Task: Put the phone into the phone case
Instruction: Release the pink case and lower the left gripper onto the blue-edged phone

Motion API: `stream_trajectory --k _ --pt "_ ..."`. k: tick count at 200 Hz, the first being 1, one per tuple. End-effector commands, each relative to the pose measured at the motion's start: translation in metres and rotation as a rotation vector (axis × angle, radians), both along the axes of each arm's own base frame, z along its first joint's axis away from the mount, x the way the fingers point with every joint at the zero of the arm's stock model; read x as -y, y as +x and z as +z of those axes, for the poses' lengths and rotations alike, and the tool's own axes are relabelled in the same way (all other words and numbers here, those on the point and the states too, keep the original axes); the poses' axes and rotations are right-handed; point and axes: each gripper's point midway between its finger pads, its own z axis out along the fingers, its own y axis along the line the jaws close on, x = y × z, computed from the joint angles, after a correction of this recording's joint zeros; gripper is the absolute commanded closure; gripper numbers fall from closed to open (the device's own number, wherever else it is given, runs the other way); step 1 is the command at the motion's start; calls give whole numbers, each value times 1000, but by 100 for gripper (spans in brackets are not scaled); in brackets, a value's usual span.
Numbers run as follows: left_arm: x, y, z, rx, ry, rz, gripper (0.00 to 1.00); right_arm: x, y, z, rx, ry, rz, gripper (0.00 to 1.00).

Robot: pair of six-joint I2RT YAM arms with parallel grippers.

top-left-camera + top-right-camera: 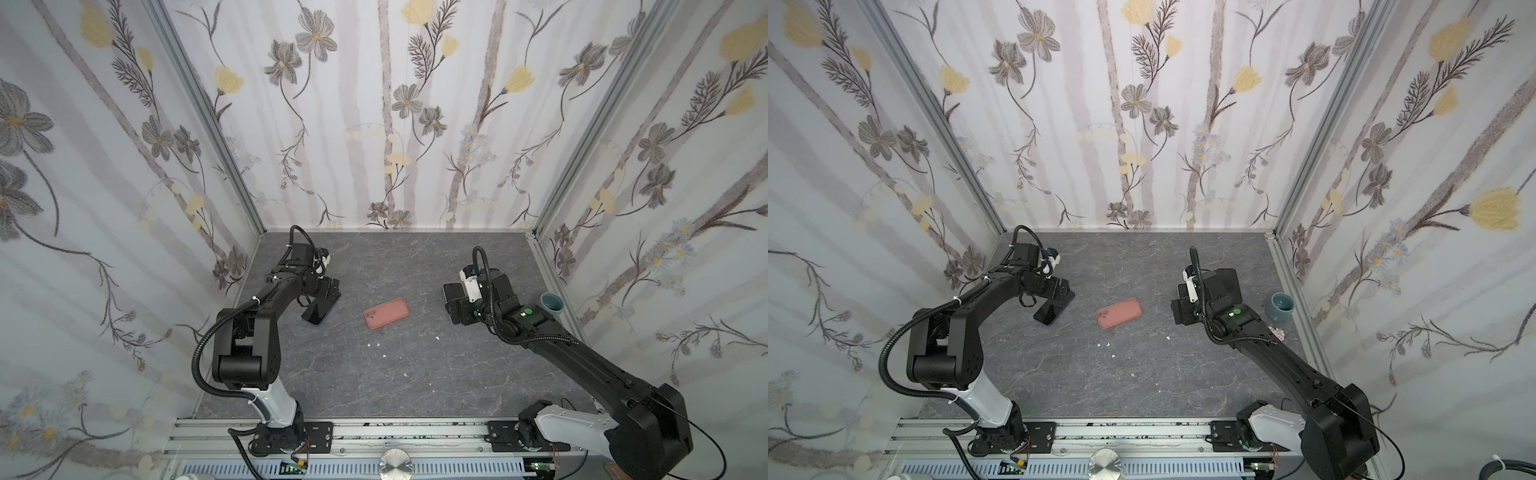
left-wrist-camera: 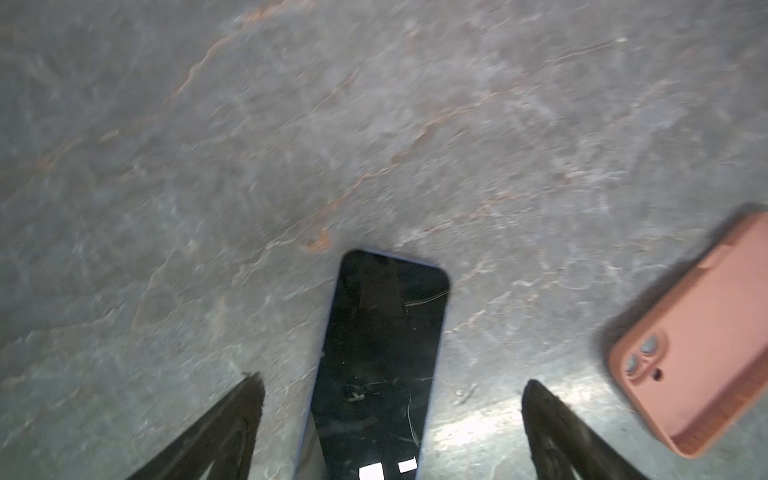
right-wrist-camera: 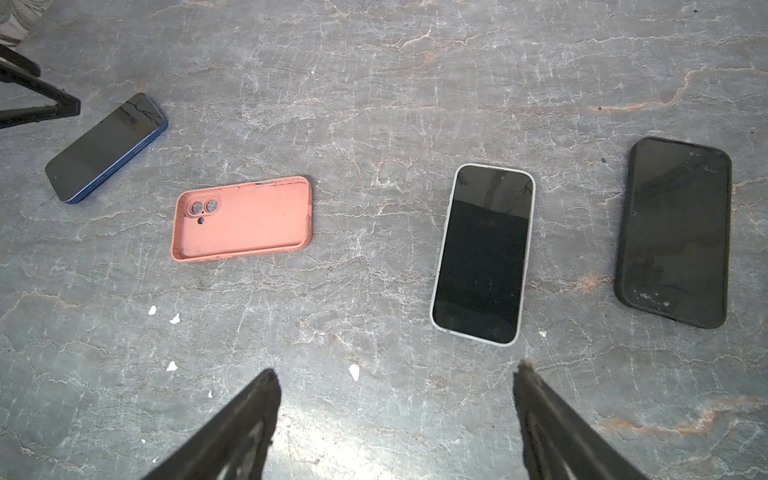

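Observation:
My left gripper lowers its open fingers back around the phone's long edges next and closes, as the phone's middle lies below, back toward my base.
The phone, dark-screened with a blue rim, lies screen up on the grey table, left of centre in both top views. My left gripper is open over its far end, a finger on each side and clear of its edges. The phone case, salmon pink and hollow side up, lies a short way to the phone's right. At the right, my right gripper is open above the table with nothing between its fingers.
A white-rimmed phone and a phone in a black case lie under the right arm. A teal cup stands by the right wall. Small white crumbs dot the table in front of the phone case.

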Motion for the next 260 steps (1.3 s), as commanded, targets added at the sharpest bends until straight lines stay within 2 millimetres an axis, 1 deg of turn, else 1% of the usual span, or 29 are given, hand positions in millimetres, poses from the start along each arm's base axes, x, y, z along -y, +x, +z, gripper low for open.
stream_trajectory --k 1,12,50,72,113,130,165,201,235,260 --pt "-24 -6 -19 -64 34 111 3 -3 3 8 27 7 16 13" --pt "-26 -9 -27 -84 39 119 3 -3 2 8 25 3 20 13" --pt "-20 -17 -45 -130 5 98 4 0 -1 7 19 -11 19 13" --pt "-14 -20 -47 -141 -27 88 5 1 -2 7 19 -10 17 13" --pt "-5 -25 -45 -137 -68 57 6 -1 -2 8 17 -4 21 14" --pt "-6 -27 -44 -137 -58 57 7 -1 -2 10 23 -2 22 13" --pt "-4 -30 -45 -136 -33 38 9 -1 -4 7 15 -7 26 14" --pt "-1 -38 -56 -170 0 15 11 1 -5 4 10 -19 26 13" --pt "3 -40 -61 -186 26 -7 13 0 -4 4 7 -18 31 14" --pt "8 -47 -68 -208 65 -40 13 -1 -4 4 7 -17 33 14"
